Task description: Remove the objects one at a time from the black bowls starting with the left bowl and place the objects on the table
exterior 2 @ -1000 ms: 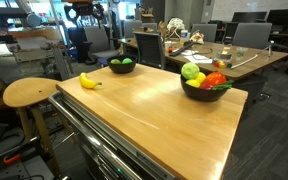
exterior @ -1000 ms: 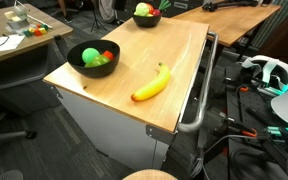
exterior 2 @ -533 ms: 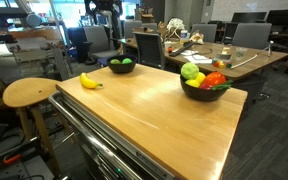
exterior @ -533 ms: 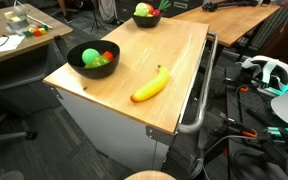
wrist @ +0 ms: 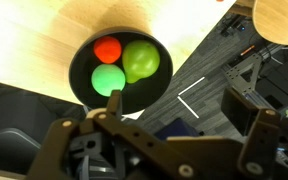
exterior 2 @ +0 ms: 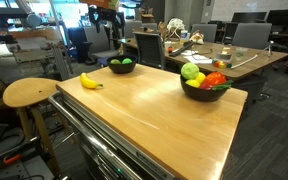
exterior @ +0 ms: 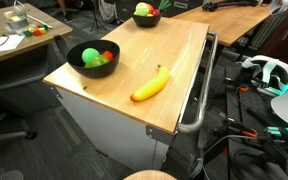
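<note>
My gripper moves over the bowl at the table's edge and down onto the yellow-green fruit [exterior: 99, 61] [wrist: 141, 60] next, since its open fingers hang high and beside the bowl.
Two black bowls stand on the light-wood table [exterior: 179, 55]. The wrist view looks straight down on one bowl [wrist: 119, 68] at the table's edge; it holds a red piece [wrist: 107, 48], a green ball [wrist: 109, 78] and a yellow-green fruit [wrist: 141, 60]. This same bowl shows in both exterior views [exterior: 92, 58] [exterior 2: 122, 65]. A second bowl [exterior: 145, 13] [exterior 2: 205, 82] of green, yellow and red pieces sits at the opposite end. A yellow banana [exterior: 152, 84] [exterior 2: 89, 81] lies on the tabletop. My gripper [wrist: 177, 106] hangs open and empty, high above and beside the bowl.
A grey rail [exterior: 199, 95] runs along one long table edge. A round wooden stool [exterior 2: 29, 92] stands off the banana's corner. A cluttered wooden desk [exterior 2: 199, 50] and office chairs are behind. Grey carpet with white tape marks [wrist: 194, 95] lies below the gripper.
In the exterior view that shows the arm, it has drifted sideways to above the far bowl. Bowls, fruit and banana have not moved.
</note>
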Available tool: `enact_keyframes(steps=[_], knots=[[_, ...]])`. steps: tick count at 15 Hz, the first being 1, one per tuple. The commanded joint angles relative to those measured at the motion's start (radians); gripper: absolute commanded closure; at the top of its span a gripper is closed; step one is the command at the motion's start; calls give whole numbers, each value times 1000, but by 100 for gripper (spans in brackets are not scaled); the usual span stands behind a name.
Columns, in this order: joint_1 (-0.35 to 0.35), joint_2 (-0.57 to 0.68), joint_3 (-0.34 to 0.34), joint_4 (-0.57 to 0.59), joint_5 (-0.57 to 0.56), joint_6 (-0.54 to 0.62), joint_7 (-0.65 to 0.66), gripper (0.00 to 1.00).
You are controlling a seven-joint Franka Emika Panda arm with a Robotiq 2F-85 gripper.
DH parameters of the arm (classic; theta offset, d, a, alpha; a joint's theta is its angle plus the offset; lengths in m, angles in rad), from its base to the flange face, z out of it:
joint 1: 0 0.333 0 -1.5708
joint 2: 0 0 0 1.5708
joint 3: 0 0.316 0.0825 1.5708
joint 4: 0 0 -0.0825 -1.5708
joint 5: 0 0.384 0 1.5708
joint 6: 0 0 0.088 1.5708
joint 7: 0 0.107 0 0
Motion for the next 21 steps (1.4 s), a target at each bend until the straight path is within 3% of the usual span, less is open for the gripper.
enact_keyframes(steps=[1,5,8,16,21], knots=[[-15,90,11,82,28,-25,145,0],[-24,174,15,129,69,-19,284,1],[-26,227,15,158,62,-7,369,15],[-13,319,33,195,46,63,478,3],[4,369,39,197,15,105,529,14]])
